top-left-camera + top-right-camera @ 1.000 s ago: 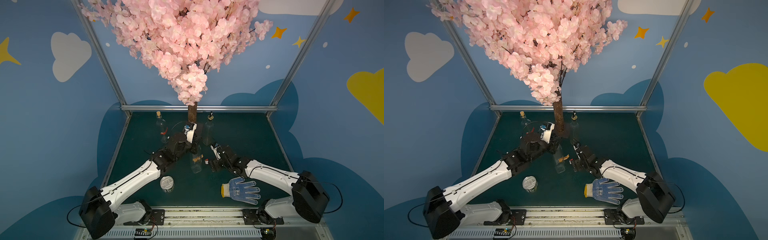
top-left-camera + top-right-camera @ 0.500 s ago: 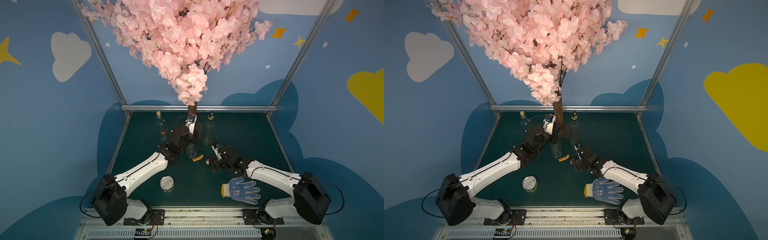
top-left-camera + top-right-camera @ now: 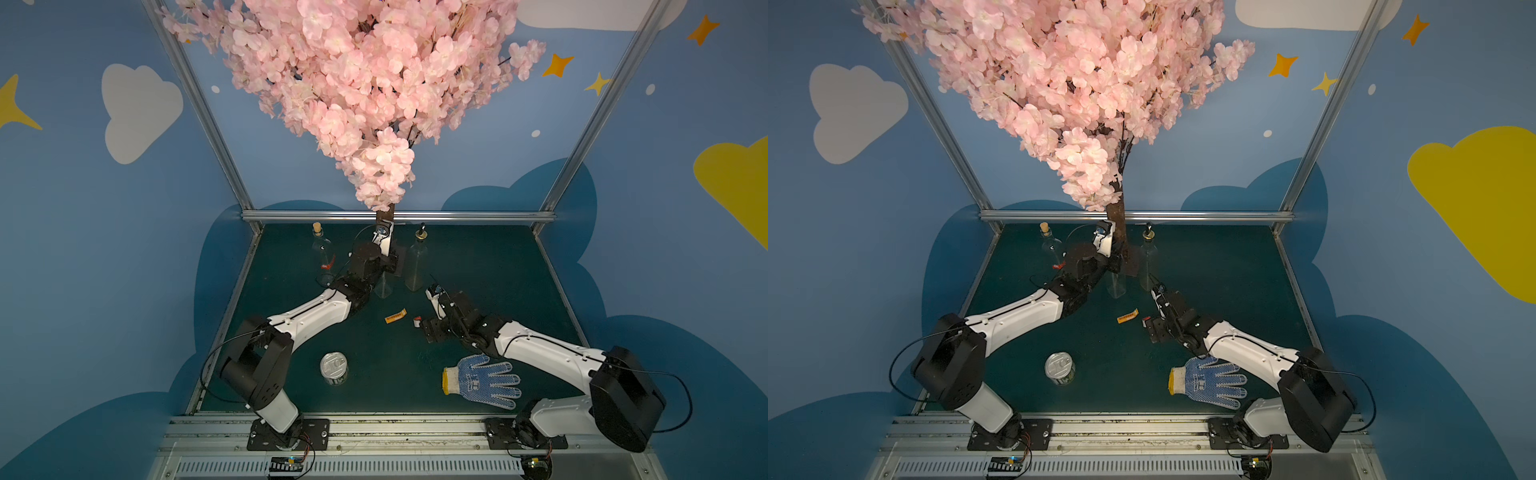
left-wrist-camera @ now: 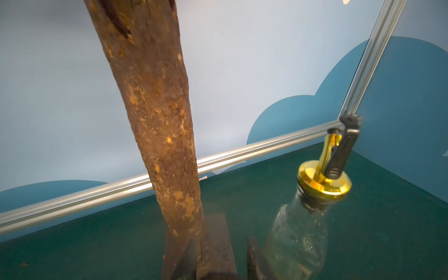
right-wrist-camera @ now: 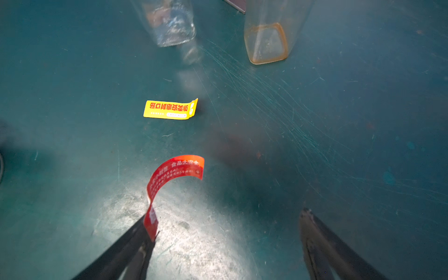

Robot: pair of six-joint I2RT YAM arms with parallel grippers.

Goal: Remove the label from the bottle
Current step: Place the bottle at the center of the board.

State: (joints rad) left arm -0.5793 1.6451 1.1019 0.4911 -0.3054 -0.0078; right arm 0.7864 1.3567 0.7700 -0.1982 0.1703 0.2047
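Note:
I will next ease my left gripper outward, then down to stand the hanging bottle before release, since the mat in front of the trunk lies below it.
A clear glass bottle [image 3: 382,287] [image 3: 1116,286] hangs upright just in front of the tree trunk, its base blurred in the right wrist view [image 5: 169,24]. My left gripper [image 3: 386,270] [image 4: 220,244] is shut on its top, which is hidden under the jaws. My right gripper [image 3: 422,328] [image 5: 228,220] is low over the mat, wide open. A curled red label [image 5: 171,174] [image 3: 417,321] sticks to one of its fingers. A yellow label [image 5: 169,110] [image 3: 395,316] lies flat on the mat between gripper and bottle.
An oil bottle with a gold spout [image 3: 417,266] [image 4: 303,230] stands right of the trunk [image 4: 155,121]. A corked bottle with a red tag [image 3: 322,257] stands at the back left. A tin can [image 3: 333,368] and a blue-dotted glove [image 3: 482,380] lie near the front.
My left arm has carried the bottle from the middle of the mat back to the tree trunk. The yellow label stays on the mat. The right arm has barely moved.

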